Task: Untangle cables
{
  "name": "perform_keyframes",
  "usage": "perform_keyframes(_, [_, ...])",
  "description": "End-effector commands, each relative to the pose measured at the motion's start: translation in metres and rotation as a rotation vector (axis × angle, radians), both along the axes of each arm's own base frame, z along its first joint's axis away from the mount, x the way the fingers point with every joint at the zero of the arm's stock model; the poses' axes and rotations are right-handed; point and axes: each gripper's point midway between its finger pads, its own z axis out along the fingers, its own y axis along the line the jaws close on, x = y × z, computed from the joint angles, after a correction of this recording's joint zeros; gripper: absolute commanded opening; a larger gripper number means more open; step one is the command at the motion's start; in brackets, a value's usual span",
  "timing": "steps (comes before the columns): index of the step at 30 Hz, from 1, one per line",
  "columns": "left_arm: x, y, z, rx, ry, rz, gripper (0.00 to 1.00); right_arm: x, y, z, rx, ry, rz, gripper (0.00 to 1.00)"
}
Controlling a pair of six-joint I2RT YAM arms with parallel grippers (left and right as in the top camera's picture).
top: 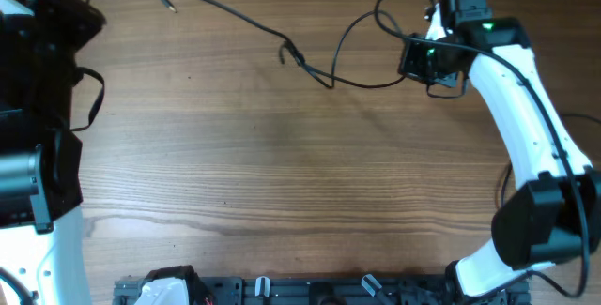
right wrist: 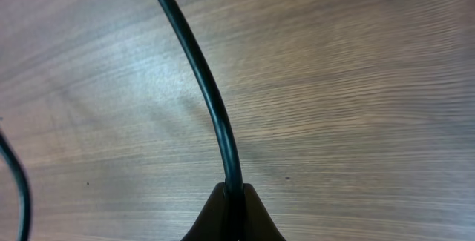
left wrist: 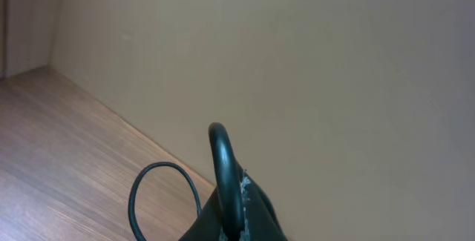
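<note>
My right gripper rises toward the right in the overhead view next, because the knot (top: 293, 54) lies between both grippers. It then releases its cable beside the piece of cable there.
A thin black cable (top: 225, 12) runs from the far left across the wooden table (top: 282, 174) to a small knot (top: 293, 54), then curves on to the right. A loose end with a light tip (top: 172, 8) lies at the far left. My right gripper (top: 423, 61) is shut on the cable beside a loop (top: 390, 5). The right wrist view shows the cable (right wrist: 200, 78) clamped in the shut jaws (right wrist: 234, 196). My left gripper (top: 80, 9) is at the far-left corner. In the left wrist view its jaws (left wrist: 234, 222) are shut on a cable (left wrist: 221, 159) that loops (left wrist: 159, 196) beside them.
A black rack (top: 282, 291) with a white item (top: 155, 294) lies along the front edge. The left wrist view faces a beige wall (left wrist: 334, 63) beyond the table's edge. Another cable strand (right wrist: 18, 189) shows at the left of the right wrist view.
</note>
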Motion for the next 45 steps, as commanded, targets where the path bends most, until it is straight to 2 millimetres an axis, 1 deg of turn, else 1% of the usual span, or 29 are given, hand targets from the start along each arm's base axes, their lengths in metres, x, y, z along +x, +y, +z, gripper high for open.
perform_keyframes(1, [-0.01, 0.024, 0.015, -0.045, -0.06, 0.112, 0.04, 0.003, 0.003, -0.017, -0.001, 0.032, 0.007, 0.04])
perform_keyframes(3, [-0.011, 0.029, 0.015, -0.045, -0.062, 0.127, 0.04, 0.005, 0.003, -0.021, -0.005, 0.037, 0.007, 0.04])
perform_keyframes(7, [-0.013, 0.04, 0.018, -0.049, -0.076, 0.158, 0.04, 0.007, -0.006, -0.031, -0.057, 0.05, -0.008, 0.04])
perform_keyframes(11, [-0.016, 0.051, 0.019, -0.078, -0.089, 0.195, 0.04, 0.007, -0.014, -0.035, -0.106, 0.054, -0.018, 0.04])
perform_keyframes(14, [-0.017, 0.053, 0.019, -0.097, -0.096, 0.204, 0.04, 0.008, -0.018, -0.04, -0.132, 0.063, -0.026, 0.04])
perform_keyframes(16, [-0.015, 0.051, 0.015, -0.101, -0.082, 0.193, 0.04, 0.007, -0.018, -0.044, -0.133, 0.075, -0.026, 0.04])
perform_keyframes(17, [-0.012, 0.047, 0.009, -0.108, -0.06, 0.169, 0.04, 0.007, -0.018, -0.045, -0.134, 0.077, -0.024, 0.04])
perform_keyframes(19, [-0.007, 0.047, -0.012, -0.123, 0.02, 0.165, 0.04, 0.007, -0.018, -0.046, -0.134, 0.08, -0.025, 0.04])
perform_keyframes(20, [-0.005, 0.046, -0.025, -0.132, 0.069, 0.16, 0.04, 0.007, -0.018, -0.046, -0.133, 0.08, -0.024, 0.04])
perform_keyframes(21, [0.0, 0.04, -0.043, -0.154, 0.138, 0.123, 0.04, 0.007, -0.017, -0.046, -0.131, 0.08, -0.021, 0.04])
perform_keyframes(23, [0.009, 0.022, -0.072, -0.208, 0.243, 0.023, 0.04, 0.006, -0.01, -0.044, -0.095, 0.074, 0.019, 0.04])
perform_keyframes(24, [0.015, 0.006, -0.091, -0.258, 0.314, -0.065, 0.04, 0.007, -0.002, -0.038, -0.054, 0.061, 0.049, 0.04])
perform_keyframes(25, [0.018, -0.006, -0.105, -0.291, 0.369, -0.128, 0.04, 0.008, 0.001, -0.034, -0.038, 0.053, 0.053, 0.04])
perform_keyframes(27, [0.023, -0.024, -0.129, -0.339, 0.461, -0.204, 0.04, 0.01, 0.002, -0.017, -0.034, 0.022, 0.054, 0.04])
perform_keyframes(28, [0.024, -0.037, -0.147, -0.371, 0.534, -0.245, 0.04, 0.011, 0.002, -0.002, -0.034, -0.007, 0.061, 0.04])
perform_keyframes(29, [0.026, -0.044, -0.158, -0.384, 0.578, -0.261, 0.04, 0.011, 0.002, 0.01, -0.036, -0.033, 0.072, 0.04])
perform_keyframes(30, [0.027, -0.053, -0.171, -0.389, 0.629, -0.279, 0.04, 0.012, 0.001, 0.025, -0.039, -0.067, 0.071, 0.04])
perform_keyframes(32, [0.029, -0.074, -0.194, -0.332, 0.726, -0.36, 0.04, 0.012, -0.001, 0.058, -0.037, -0.149, 0.066, 0.04])
perform_keyframes(34, [0.028, -0.091, -0.216, -0.31, 0.82, -0.406, 0.04, 0.013, -0.013, 0.08, -0.063, -0.211, 0.03, 0.04])
perform_keyframes(36, [0.026, -0.104, -0.241, -0.31, 0.92, -0.426, 0.04, 0.016, -0.037, 0.102, -0.106, -0.273, -0.057, 0.05])
perform_keyframes(37, [0.025, -0.114, -0.257, -0.309, 0.979, -0.445, 0.04, 0.017, -0.055, 0.115, -0.122, -0.308, -0.123, 0.04])
perform_keyframes(38, [0.025, -0.123, -0.271, -0.309, 1.025, -0.46, 0.04, 0.02, -0.067, 0.126, -0.122, -0.343, -0.164, 0.04])
perform_keyframes(41, [0.024, -0.145, -0.3, -0.295, 1.118, -0.501, 0.04, 0.03, -0.102, 0.162, -0.126, -0.484, -0.261, 0.04])
perform_keyframes(43, [0.023, -0.167, -0.319, -0.272, 1.177, -0.542, 0.04, 0.035, -0.143, 0.186, -0.146, -0.582, -0.375, 0.04])
perform_keyframes(44, [0.023, -0.174, -0.324, -0.263, 1.19, -0.556, 0.05, 0.037, -0.159, 0.192, -0.152, -0.61, -0.412, 0.04])
perform_keyframes(45, [0.022, -0.182, -0.329, -0.251, 1.202, -0.574, 0.06, 0.038, -0.181, 0.199, -0.169, -0.64, -0.46, 0.04])
